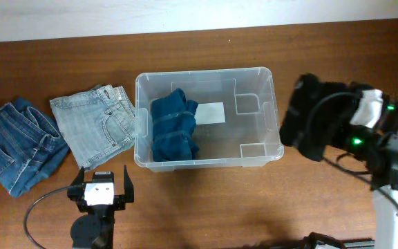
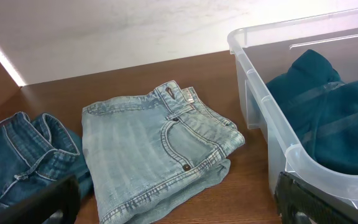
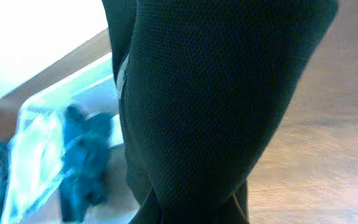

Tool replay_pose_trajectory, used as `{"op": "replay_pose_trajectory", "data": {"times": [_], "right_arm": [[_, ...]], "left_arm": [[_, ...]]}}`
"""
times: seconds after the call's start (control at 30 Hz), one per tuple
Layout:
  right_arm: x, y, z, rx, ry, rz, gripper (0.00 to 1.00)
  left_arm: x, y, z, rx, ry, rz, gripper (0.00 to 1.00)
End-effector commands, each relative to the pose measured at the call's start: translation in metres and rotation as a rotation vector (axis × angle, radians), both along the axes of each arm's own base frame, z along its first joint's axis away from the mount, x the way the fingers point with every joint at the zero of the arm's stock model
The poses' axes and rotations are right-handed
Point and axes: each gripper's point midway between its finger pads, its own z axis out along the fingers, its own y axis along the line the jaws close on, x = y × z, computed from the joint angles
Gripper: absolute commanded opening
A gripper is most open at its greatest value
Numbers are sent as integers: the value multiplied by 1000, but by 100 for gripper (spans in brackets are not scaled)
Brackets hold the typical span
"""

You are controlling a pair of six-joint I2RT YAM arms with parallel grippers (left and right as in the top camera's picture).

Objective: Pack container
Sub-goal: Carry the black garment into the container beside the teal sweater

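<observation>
My right gripper needs to move over the container's bare half point(image 1: 220, 133), to its left in the overhead view, where there is room, then lower the mesh garment point(image 1: 309, 117) inside and release.
The clear container point(image 1: 264, 149) stands mid-table, and its rim also shows in the left wrist view point(image 2: 260, 87) and right wrist view point(image 3: 55, 96). A folded teal garment point(image 1: 173, 128) point(image 2: 334, 112) point(image 3: 82, 155) lies in its left half. To the container's right, my right gripper point(image 1: 337, 121) point(image 3: 197, 208) is shut on a black mesh garment point(image 1: 309, 117) point(image 3: 216, 93), which hangs over its fingers and hides them. My left gripper point(image 1: 103, 174) point(image 2: 176, 205) stands open near the front edge, below the light jeans, with nothing between its fingers.
Folded light-blue jeans point(image 1: 95, 124) point(image 2: 148, 149) lie just left of the container. Darker blue jeans point(image 1: 19, 142) point(image 2: 23, 149) lie at the far left. A white label point(image 1: 211, 112) shows on the container's bottom, in its bare right half.
</observation>
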Motion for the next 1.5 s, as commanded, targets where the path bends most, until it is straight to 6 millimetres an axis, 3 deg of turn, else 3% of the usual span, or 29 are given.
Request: {"op": "replay_pose_trajectory", "data": {"times": [0.0,0.3,0.5,0.67,0.77,0.9,1.03,1.43,1.47], "right_arm": [[5,37,30,-4,-97,126,4],[15,121,42,8,-188,376,4],[33,169,34,24,-197,449,4],[53,202,8,91,-127,458,4],[60,212,-11,105,-76,461,4],[71,219,-62,109,65,447,4],[74,220,-87,96,122,448,4],[78,208,-121,1,182,420,4],[78,208,-121,-7,177,430,9]], "left_arm": [[0,-1,0,10,-4,-8,100],[0,-1,0,10,-4,-8,100],[0,-1,0,10,-4,-8,100],[0,-1,0,10,-4,-8,100],[0,-1,0,10,-4,-8,100],[0,-1,0,10,-4,-8,100],[0,-1,0,10,-4,-8,100],[0,-1,0,10,-4,-8,100],[0,-1,0,10,-4,-8,100]]}}
